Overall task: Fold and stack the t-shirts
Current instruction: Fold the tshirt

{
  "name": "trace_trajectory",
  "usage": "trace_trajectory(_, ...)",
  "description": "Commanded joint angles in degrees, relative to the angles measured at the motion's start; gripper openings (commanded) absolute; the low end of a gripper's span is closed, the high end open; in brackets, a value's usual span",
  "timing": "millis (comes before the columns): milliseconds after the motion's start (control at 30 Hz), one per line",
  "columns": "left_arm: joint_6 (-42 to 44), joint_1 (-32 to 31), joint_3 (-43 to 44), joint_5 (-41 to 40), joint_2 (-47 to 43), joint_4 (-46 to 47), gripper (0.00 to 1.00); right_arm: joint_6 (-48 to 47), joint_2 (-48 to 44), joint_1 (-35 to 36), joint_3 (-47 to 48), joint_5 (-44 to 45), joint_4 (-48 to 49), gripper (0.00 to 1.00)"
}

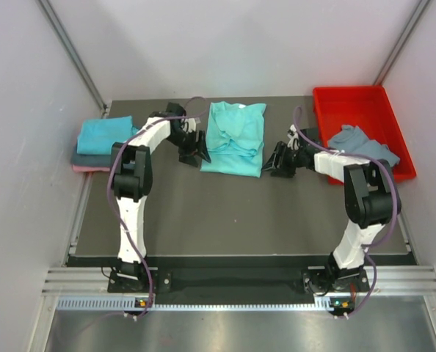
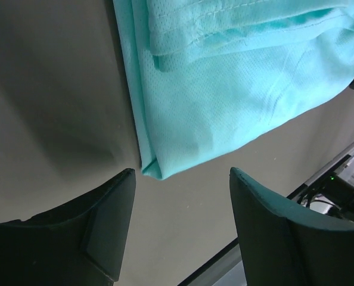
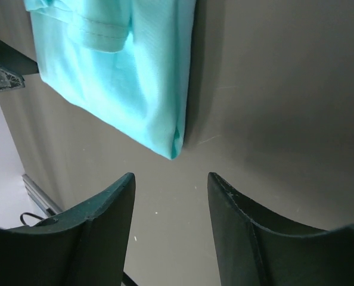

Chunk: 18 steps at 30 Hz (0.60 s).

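My left gripper lowers its open fingers around the turquoise t-shirt's near corner (image 1: 203,170) (image 2: 155,169) next and closes on the cloth, since that corner lies just past them.
A turquoise t-shirt (image 1: 235,138), partly folded, lies flat at the back middle of the dark table. My left gripper (image 1: 195,152) is open and empty just off the shirt's near left corner (image 2: 153,167). My right gripper (image 1: 280,163) is open and empty just off its near right corner (image 3: 174,149). Neither gripper touches the cloth. A folded stack at the left edge has a teal shirt (image 1: 104,136) on top, a slate one (image 1: 77,155) under it and a pink one (image 1: 86,169) at the bottom. A slate grey-blue shirt (image 1: 361,143) lies crumpled in the red tray (image 1: 327,110).
The red tray stands at the back right corner. Grey walls close in the table on the left, back and right. The table's metal front rail (image 1: 233,282) runs by the arm bases.
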Motion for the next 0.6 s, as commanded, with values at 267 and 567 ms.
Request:
trace_trajectory(267, -2.9, -0.2, -0.4, 5.7, 3.1, 2.5, 0.69, 2.9, 7.6, 1.6, 4.1, -2.2, 3.8, 0.52)
trace_trajectory(567, -2.5, 0.7, -3.0, 4.2, 1.1, 1.4, 0.66, 5.7, 11.2, 4.0, 6.7, -2.9, 5.6, 0.51)
